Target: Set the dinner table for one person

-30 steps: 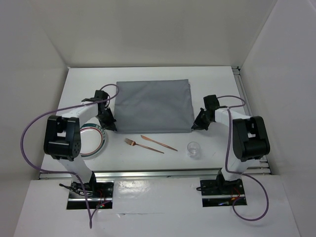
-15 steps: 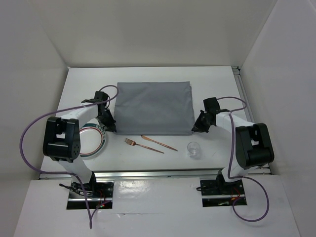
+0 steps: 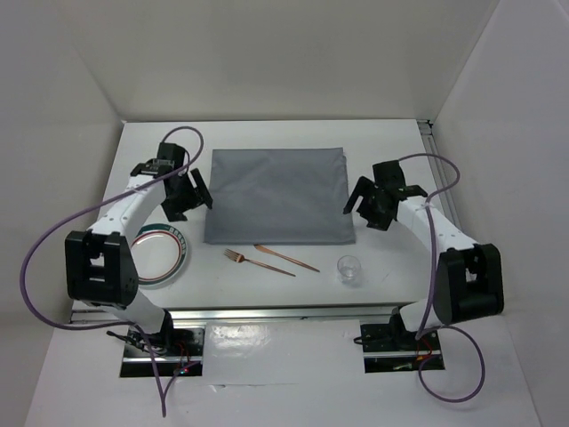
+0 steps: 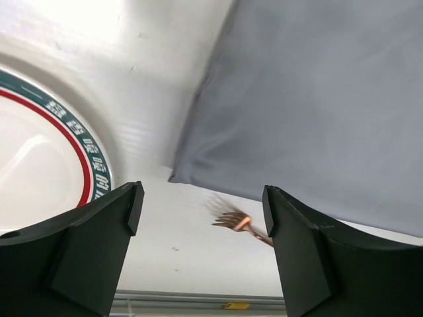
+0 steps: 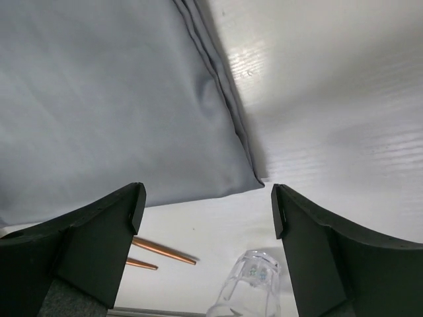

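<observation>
My right gripper will move back and down, with its fingers on both sides of the glass's rim, at the side away from the knife. The glass stands with its opening up and its rim is uncovered.
A grey cloth point(image 3: 277, 194) lies flat in the middle of the white dinner table point(image 3: 267, 133). My left gripper point(image 3: 192, 190) hovers open over the cloth's near-left corner, holding nothing; its wrist view shows that cloth corner point(image 4: 198, 172), the plate's rim point(image 4: 99, 165) and the copper fork's tines point(image 4: 234, 221) between the jaws. My right gripper point(image 3: 361, 199) stands open above the near-right corner of the cloth point(image 5: 112, 99), with the clear glass point(image 5: 248, 287) and the knife's handle point(image 5: 162, 249) below it.
A white plate point(image 3: 158, 253) with a red and green rim sits at the near left. A copper fork point(image 3: 258, 263) and knife point(image 3: 286, 258) lie in front of the cloth, a glass point(image 3: 350, 269) to their right. A metal rail point(image 3: 267, 311) runs along the near edge.
Both grippers opened, let go of the cloth's near corners and lifted away from the table, swinging slightly outward and back. The cloth stays flat.
</observation>
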{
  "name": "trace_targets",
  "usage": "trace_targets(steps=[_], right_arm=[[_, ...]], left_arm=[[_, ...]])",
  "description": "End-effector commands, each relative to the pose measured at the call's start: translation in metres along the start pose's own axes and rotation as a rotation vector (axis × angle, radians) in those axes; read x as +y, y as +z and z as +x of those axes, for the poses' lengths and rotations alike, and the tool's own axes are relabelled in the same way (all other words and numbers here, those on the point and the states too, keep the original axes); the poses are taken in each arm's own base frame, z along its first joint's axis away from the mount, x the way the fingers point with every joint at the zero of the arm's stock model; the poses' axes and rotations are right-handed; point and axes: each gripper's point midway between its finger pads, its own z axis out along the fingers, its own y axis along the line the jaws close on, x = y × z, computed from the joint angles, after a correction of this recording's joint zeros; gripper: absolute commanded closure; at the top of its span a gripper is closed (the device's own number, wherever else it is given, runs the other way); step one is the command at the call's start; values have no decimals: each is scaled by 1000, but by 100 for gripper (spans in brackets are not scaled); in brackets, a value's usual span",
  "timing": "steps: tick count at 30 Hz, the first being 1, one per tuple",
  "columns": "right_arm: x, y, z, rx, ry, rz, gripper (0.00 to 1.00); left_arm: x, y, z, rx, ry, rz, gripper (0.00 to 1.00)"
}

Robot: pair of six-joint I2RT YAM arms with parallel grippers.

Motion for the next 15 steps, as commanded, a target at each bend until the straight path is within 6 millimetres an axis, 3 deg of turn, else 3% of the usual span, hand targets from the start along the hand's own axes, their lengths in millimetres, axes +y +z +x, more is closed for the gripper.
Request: trace_targets(steps=[1,3,6,8,11,15], right_arm=[[1,-34,-14,-72,-39,21,11],[-5,-48,-10,-82,-38,29,12],[-17,-59,15,-45,-14,26,13],[-26,-64,44,14,28,2,13],[-23,-71,73,73,101,-66,16],[-24,-79,90,108,189,-96,17]], left_arm=[[-14,-40,-20,-91,27,57,10],[-20,-53,-23,-117,41,94,15],[-34,-70,-25,-138,65,161,17],[-39,-76,-30,-151,76,181,17],[-42,-84,-32,-174,89,204,17],[-43,-86,-34,-183,99,208,17]])
